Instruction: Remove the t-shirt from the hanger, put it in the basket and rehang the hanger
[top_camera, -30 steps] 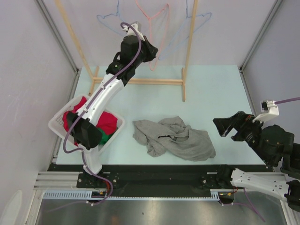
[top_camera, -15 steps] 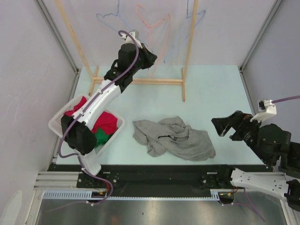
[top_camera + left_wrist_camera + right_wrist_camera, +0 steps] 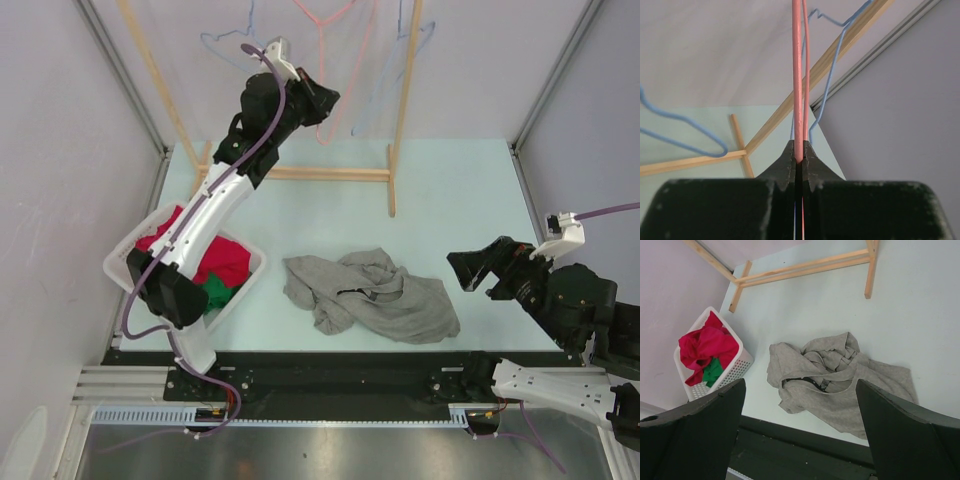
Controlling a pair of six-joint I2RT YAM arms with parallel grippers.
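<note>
The grey t-shirt is off the hanger, so my left gripper will move slightly toward the rack's upright post and let go of the pink hanger.
The grey t-shirt lies crumpled on the pale table, off any hanger, and in the right wrist view the t-shirt shows a dark collar label. My left gripper is raised high at the back by the wooden rack. It is shut on the thin pink hanger. In the left wrist view the pink hanger rises straight up from the left gripper. My right gripper hovers open to the right of the shirt, clear of it, and the right gripper holds nothing.
A white basket with red and green clothes stands at the left. Blue wire hangers hang on the rack either side of the pink one. The rack's upright post stands right of my left gripper.
My left arm has lifted the pink hanger upward and farther back along the rack. The right gripper has crept slightly left. The shirt has not moved.
</note>
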